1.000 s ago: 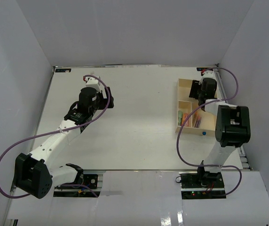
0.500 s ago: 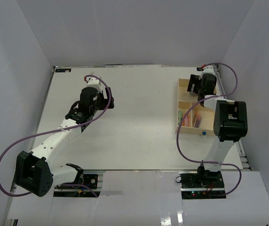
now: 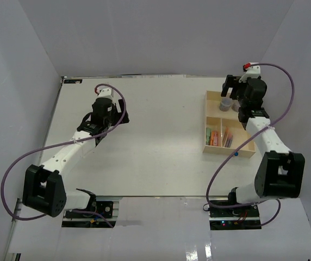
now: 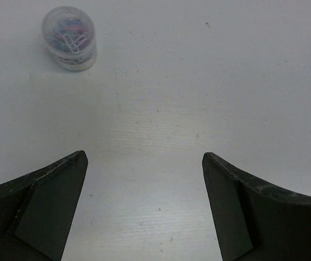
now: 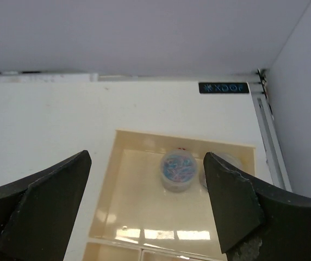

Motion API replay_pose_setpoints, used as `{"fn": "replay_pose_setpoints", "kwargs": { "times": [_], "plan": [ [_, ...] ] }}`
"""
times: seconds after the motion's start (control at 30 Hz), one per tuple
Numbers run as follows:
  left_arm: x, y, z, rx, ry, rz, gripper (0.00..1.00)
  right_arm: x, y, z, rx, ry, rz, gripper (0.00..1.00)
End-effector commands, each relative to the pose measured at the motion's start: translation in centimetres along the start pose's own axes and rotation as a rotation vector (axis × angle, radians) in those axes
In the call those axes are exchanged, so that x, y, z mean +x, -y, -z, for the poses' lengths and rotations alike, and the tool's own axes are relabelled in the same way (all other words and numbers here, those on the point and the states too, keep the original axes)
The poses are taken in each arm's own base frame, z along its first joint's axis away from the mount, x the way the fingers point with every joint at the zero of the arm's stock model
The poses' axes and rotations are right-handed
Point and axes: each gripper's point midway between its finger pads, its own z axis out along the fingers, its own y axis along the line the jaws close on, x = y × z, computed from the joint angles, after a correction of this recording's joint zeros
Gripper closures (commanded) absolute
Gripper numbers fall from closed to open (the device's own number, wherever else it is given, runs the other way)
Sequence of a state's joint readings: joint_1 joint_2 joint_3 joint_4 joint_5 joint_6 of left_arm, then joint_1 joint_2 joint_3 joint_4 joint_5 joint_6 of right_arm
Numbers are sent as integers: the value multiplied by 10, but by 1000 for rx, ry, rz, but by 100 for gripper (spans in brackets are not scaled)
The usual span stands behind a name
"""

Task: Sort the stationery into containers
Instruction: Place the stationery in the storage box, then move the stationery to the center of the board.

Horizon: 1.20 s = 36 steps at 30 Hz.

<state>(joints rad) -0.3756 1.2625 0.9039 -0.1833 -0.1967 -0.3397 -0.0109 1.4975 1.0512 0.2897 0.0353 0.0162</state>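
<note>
The third clip pot (image 4: 69, 38) is below and outward, still outside the tray, so my left gripper should go down outward around its round sides.
The pale wooden tray (image 3: 206, 104) lies at the table's far right. Its long section holds two small round pots of coloured paper clips (image 3: 225, 103); the two smaller sections hold coloured pens (image 3: 216, 136). My right gripper (image 3: 229, 88) hovers above the long section, open and holding nothing. In the right wrist view one pot (image 5: 178, 170) stands between my open gripper (image 5: 146, 157), well below it, and the tray's rim (image 5: 144, 134) shows. A third clip pot (image 4: 69, 38) stands on the table ahead and left of my open left gripper (image 4: 143, 156), apart from it. My left gripper (image 3: 112, 111) is left of centre, toward the back of the table.
A small blue item (image 3: 235, 154) lies on the table against the tray's near edge. Grey walls close in the table on the left, back and right. A metal rail (image 5: 269, 141) runs along the right edge beside the tray.
My right gripper opened wider and rose back from the tray's long section, uncovering the pots there. My left arm swung slightly left and stayed open.
</note>
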Motion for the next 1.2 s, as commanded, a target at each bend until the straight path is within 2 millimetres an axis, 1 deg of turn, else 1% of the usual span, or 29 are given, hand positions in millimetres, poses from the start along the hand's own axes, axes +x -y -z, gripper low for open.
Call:
{"fn": "replay_pose_setpoints", "kwargs": {
  "times": [0.0,0.03,0.07,0.13,0.17,0.2,0.23,0.27,0.3,0.33,0.37,0.4,0.43,0.5,0.53,0.63,0.7,0.8,0.83,0.87,0.93,1.03,1.07,1.1,1.17],
  "plan": [
    [-2,-23,-22,-85,-68,81,2,-24,-26,43,-126,27,-2,10],
    [0,-38,-28,-124,-97,105,2,-27,-30,51,-145,36,-7,10],
    [-1,-42,-42,-149,-122,126,2,-34,-36,67,-175,62,-19,10],
    [1,-57,-54,-183,-174,166,2,-34,-38,81,-179,67,-41,10],
    [-1,-60,-61,-196,-184,180,2,-44,-39,96,-180,107,-50,10],
    [-2,-62,-75,-211,-195,183,2,-30,-40,101,-181,88,-87,10],
    [-4,-68,-82,-230,-200,189,2,-30,-41,107,-185,109,-109,10],
    [-5,-70,-90,-237,-207,192,2,-37,-43,120,-191,152,-130,10],
    [-5,-71,-105,-248,-231,191,2,-18,-46,124,-203,129,-160,10],
    [-4,-76,-112,-271,-241,191,2,-16,-48,128,-216,142,-163,10],
    [-4,-80,-118,-288,-253,190,2,-18,-51,135,-228,166,-162,10],
    [-4,-83,-125,-303,-262,189,2,-13,-59,139,-253,157,-160,10],
    [0,-89,-136,-323,-281,190,2,-7,-60,140,-253,144,-158,10],
    [3,-93,-145,-337,-293,193,2,-3,-64,145,-267,135,-154,10],
    [4,-96,-153,-346,-296,192,2,0,-66,147,-273,136,-151,10],
    [8,-106,-163,-388,-303,170,2,0,-69,150,-284,144,-144,10],
    [8,-113,-166,-417,-304,157,2,1,-71,151,-292,142,-139,10],
    [6,-116,-172,-422,-301,134,3,1,-73,152,-303,148,-134,10],
    [5,-118,-173,-425,-302,120,5,2,-74,152,-307,144,-134,10],
    [3,-117,-177,-418,-299,113,11,4,-76,152,-314,139,-134,10],
    [2,-116,-181,-405,-302,97,15,6,-78,152,-326,131,-135,10],
    [3,-109,-187,-357,-319,77,31,6,-79,153,-330,127,-135,10],
    [3,-105,-188,-336,-323,71,37,6,-80,154,-333,127,-133,10],
    [6,-96,-190,-291,-335,63,49,6,-80,154,-334,126,-131,10],
    [10,-82,-190,-233,-355,-3,56,8,-82,155,-345,118,-131,10]
  ]
}}
